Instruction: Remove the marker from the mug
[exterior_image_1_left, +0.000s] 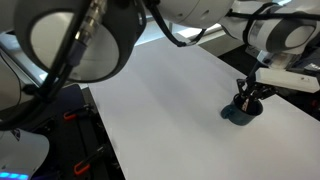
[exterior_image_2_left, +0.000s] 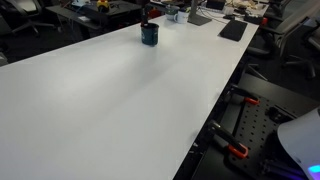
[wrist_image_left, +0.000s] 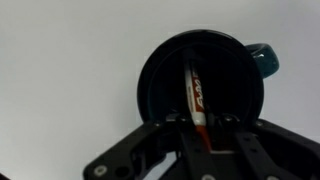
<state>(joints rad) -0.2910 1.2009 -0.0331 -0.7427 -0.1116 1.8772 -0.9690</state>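
The robot's gripper will next lift the marker (wrist_image_left: 196, 95) clear of the mug's rim, cross over to the bare tabletop past the mug's handle from the gripper, and lower the marker there to release it.
The dark blue-grey mug (exterior_image_1_left: 238, 115) stands on the white table, far off in an exterior view (exterior_image_2_left: 149, 36). In the wrist view I look straight down into it (wrist_image_left: 150, 80), with its handle at the upper right. The reddish marker (wrist_image_left: 196, 95) with a white label leans inside the mug, and its upper end rises between my fingers. My gripper (wrist_image_left: 203, 122) sits right over the mug's mouth with both fingertips closed against the marker. In an exterior view the gripper (exterior_image_1_left: 247, 98) is down at the mug's rim.
The white table (exterior_image_1_left: 170, 100) stretches wide around the mug. Its near edge borders black frames with orange clamps (exterior_image_2_left: 240, 150). Keyboards and desk clutter (exterior_image_2_left: 232, 28) lie beyond the far end. Cables and the arm's large links (exterior_image_1_left: 90, 40) hang over one side.
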